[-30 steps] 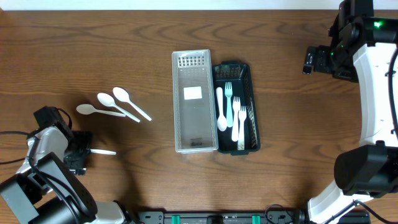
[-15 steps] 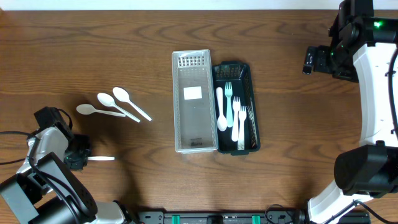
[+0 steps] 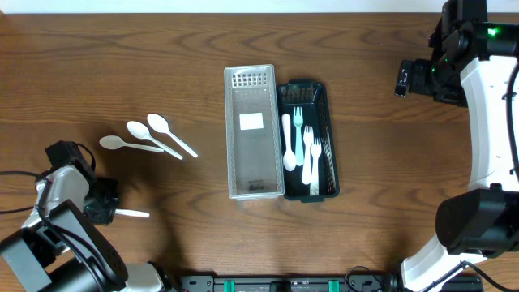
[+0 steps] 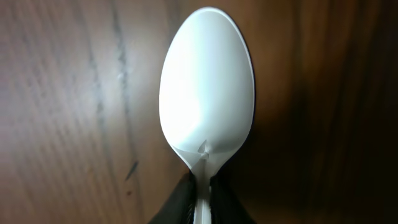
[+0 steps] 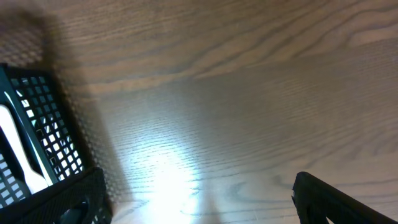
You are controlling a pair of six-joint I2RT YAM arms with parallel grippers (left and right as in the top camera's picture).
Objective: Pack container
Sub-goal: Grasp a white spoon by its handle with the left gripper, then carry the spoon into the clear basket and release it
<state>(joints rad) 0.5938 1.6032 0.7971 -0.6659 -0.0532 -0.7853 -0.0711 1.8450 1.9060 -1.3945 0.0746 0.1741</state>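
The clear container (image 3: 253, 134), right of my left gripper in the overhead view, is empty of cutlery: next I lift the spoon over, turn it lengthwise and release.
My left gripper (image 3: 103, 209) is at the table's front left, shut on a white plastic spoon (image 3: 132, 213) that sticks out to its right. In the left wrist view the black jaws (image 4: 202, 190) pinch the neck just below the spoon's bowl (image 4: 207, 93). Three more white spoons (image 3: 147, 135) lie loose on the wood further back. At the middle, a clear plastic container (image 3: 253, 134) stands beside a black mesh basket (image 3: 321, 96) holding white forks and a spoon (image 3: 289, 142). My right gripper (image 3: 408, 79) hangs open at the far right, nothing between its fingers (image 5: 329, 199).
The black basket's corner (image 5: 37, 137) shows at the left of the right wrist view, over bare wood. The left arm's cable (image 3: 16, 174) runs off the left edge. The right arm's base (image 3: 470, 227) stands at the front right.
My left gripper has closed on the spoon's neck. The spoon has shifted slightly toward the table's front edge. The right arm has not moved.
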